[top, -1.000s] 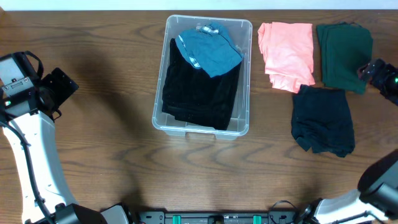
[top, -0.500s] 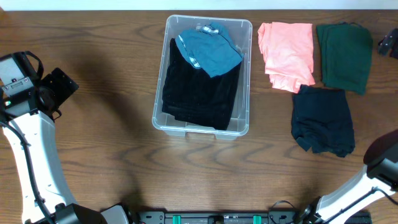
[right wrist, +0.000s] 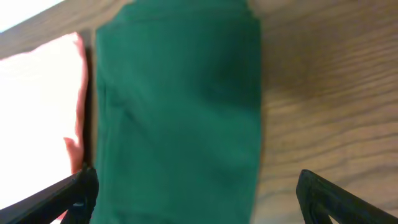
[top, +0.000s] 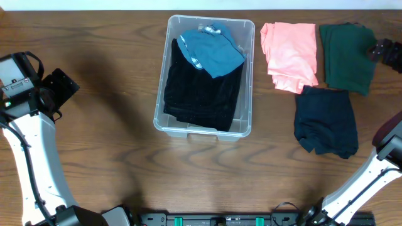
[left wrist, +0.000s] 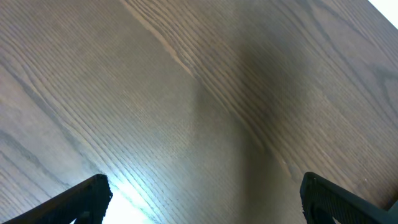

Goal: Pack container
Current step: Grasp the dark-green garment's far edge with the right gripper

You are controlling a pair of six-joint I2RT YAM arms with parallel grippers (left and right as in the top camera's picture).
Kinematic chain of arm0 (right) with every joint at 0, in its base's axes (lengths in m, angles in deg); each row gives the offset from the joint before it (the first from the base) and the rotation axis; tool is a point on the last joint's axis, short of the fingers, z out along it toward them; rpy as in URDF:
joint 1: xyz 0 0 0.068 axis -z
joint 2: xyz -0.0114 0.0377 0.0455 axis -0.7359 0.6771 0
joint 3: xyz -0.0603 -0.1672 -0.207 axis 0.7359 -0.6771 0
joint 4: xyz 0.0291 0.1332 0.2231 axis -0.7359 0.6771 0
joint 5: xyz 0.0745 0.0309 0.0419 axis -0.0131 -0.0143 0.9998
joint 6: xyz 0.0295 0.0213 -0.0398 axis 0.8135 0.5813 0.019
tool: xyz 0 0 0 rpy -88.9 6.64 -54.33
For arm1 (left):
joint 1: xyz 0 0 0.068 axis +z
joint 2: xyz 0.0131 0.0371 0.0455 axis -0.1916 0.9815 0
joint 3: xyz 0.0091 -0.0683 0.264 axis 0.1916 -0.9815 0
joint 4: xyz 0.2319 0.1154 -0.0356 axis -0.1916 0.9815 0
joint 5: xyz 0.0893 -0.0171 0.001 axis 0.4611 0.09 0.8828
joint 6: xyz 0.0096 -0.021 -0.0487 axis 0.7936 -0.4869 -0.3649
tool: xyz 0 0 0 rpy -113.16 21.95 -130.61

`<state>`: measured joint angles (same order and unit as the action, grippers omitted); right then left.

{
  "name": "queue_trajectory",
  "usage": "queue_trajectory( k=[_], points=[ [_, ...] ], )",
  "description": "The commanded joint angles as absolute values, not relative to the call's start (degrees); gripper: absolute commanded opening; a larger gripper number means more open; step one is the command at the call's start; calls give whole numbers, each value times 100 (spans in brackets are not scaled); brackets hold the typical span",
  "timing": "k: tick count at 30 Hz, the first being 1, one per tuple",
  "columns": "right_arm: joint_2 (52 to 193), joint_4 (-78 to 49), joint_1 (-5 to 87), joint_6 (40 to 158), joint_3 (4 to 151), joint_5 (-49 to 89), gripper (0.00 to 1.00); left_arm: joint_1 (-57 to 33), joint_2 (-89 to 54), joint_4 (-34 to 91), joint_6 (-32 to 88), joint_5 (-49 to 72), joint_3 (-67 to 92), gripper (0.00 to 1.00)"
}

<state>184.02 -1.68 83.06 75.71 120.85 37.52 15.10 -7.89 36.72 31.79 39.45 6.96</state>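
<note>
Next, my right gripper goes down to the dark green garment's edge (top: 371, 58) (right wrist: 251, 137) facing away from the pink garment.
The clear container (top: 248, 129) stands at the table's middle back and holds a black garment (top: 201, 91) with a blue one (top: 213, 53) on top. A pink garment (top: 290, 53), a dark green one (top: 345, 56) and a dark navy one (top: 326, 120) lie folded to its right. My right gripper (top: 379, 51) is open above the green garment's right edge; the right wrist view shows the green garment (right wrist: 180, 112) between the open fingers (right wrist: 199, 196). My left gripper (top: 59, 88) is open at the far left, over bare wood (left wrist: 199, 199).
The wooden table (top: 113, 157) spreads in front of the container and on the left. The pink garment's edge (right wrist: 43, 106) lies next to the green one. The right arm reaches up from the lower right corner (top: 383, 163).
My right gripper went toward the back right edge, then came back left and now hangs lower over the green garment's right edge. The left arm and all garments have stayed still.
</note>
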Motion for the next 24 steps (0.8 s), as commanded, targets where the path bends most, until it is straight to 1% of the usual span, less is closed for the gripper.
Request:
queue_trajectory(
  k=[1,7,14,18,21,24],
  points=[
    [18708,-301,8437,7604,12144,4102,99,1541,-861,3669,3275,3973,747,98],
    [19226,-590,8448,7632,12144,4124,99,1541,-861,3669,3275,3973,747,98],
    [19698,-983,8444,8141,12142,3980,99,1541,-861,3669,3275,3973,747,98],
    [19893,-1036,8431,8244,12144,4135,99,1541,-861,3669,3275,3973,747,98],
    [20070,-996,8407,8607,12142,4240,99,1541,-861,3669,3275,3973,747,98],
    [20181,-905,8405,8983,12140,4797,98,1541,-861,3669,3275,3973,747,98]
  ],
)
